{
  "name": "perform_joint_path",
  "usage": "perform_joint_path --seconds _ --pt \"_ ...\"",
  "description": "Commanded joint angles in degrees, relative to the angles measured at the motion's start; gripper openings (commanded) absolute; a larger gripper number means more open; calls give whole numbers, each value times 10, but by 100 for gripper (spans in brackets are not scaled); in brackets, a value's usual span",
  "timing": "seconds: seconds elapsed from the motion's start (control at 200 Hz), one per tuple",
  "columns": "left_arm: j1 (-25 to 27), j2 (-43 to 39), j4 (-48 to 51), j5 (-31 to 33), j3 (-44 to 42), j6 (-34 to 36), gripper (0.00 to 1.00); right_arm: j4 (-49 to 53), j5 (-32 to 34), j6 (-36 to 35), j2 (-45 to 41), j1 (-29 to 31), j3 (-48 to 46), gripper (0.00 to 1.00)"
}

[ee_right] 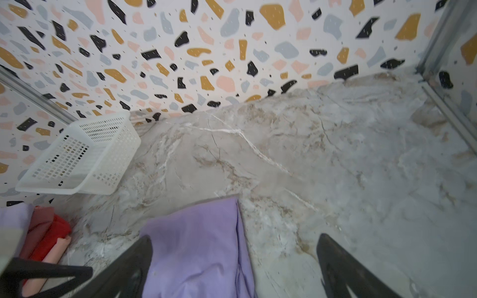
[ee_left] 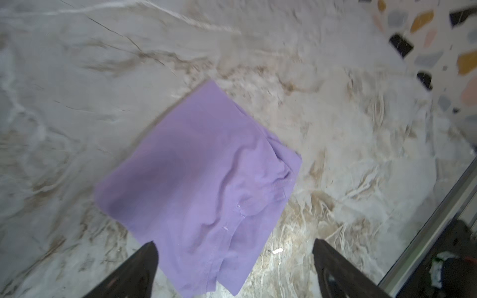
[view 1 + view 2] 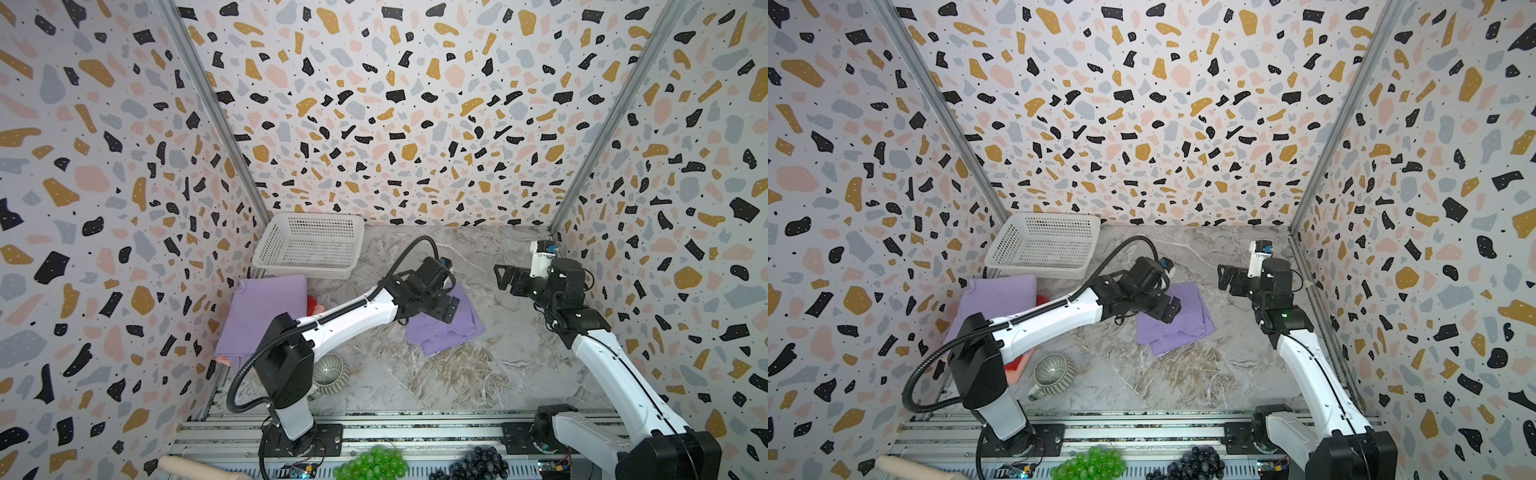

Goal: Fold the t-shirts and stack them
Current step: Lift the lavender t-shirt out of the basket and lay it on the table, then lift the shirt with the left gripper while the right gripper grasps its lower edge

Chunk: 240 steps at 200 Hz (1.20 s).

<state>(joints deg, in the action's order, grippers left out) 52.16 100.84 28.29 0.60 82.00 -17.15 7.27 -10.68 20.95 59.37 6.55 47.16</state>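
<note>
Next, my open left gripper comes down, away from the stack, onto the rumpled part of the folded t-shirt's upper layer, since that layer lies rumpled beside its stitched hem.
A folded lavender t-shirt [image 3: 446,330] [image 3: 1177,326] lies flat mid-table, slightly rumpled along one edge [image 2: 201,175]. My left gripper [image 3: 446,309] [image 3: 1169,309] [image 2: 234,241] hovers just above its near-left part, open, with nothing between the fingers. My right gripper [image 3: 505,276] [image 3: 1225,276] [image 1: 234,236] hangs open to the right of the shirt and further back, apart from the cloth [image 1: 196,245]. At the left wall sits a stack of t-shirts with a lavender one [image 3: 262,316] [image 3: 996,303] on top. Red and salmon-pink cloth [image 1: 51,232] shows beneath it.
A white perforated basket [image 3: 309,245] [image 3: 1044,245] [image 1: 82,154] leans at the back left. A grey ribbed mug [image 3: 330,372] [image 3: 1052,372] stands near the left arm's base. Green grapes [image 3: 374,463], dark grapes [image 3: 478,463] and a wooden roller [image 3: 187,467] lie by the front rails.
</note>
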Motion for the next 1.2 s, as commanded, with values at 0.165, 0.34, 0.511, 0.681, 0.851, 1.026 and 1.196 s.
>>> perform_joint_path --seconds 0.165,0.34,0.511,0.681,0.851,1.026,1.196 --pt "22 111 -47 5 18 27 64 116 6 46 -29 -28 -20 99" --pt "34 147 -105 17 29 -9 51 124 -23 52 -66 -30 -60 99" --pt "46 173 -120 21 54 -33 49 129 -36 56 -77 -30 -93 99" --pt "50 209 -118 40 66 -47 41 127 -45 56 -75 -30 -108 100" --pt "51 231 -86 65 92 -44 34 123 -45 56 -74 -31 -108 100" --pt "51 227 -74 78 89 -40 21 119 -45 56 -70 -32 -110 100" --pt "51 196 -71 65 95 -44 0 109 -42 57 -64 -31 -114 99"
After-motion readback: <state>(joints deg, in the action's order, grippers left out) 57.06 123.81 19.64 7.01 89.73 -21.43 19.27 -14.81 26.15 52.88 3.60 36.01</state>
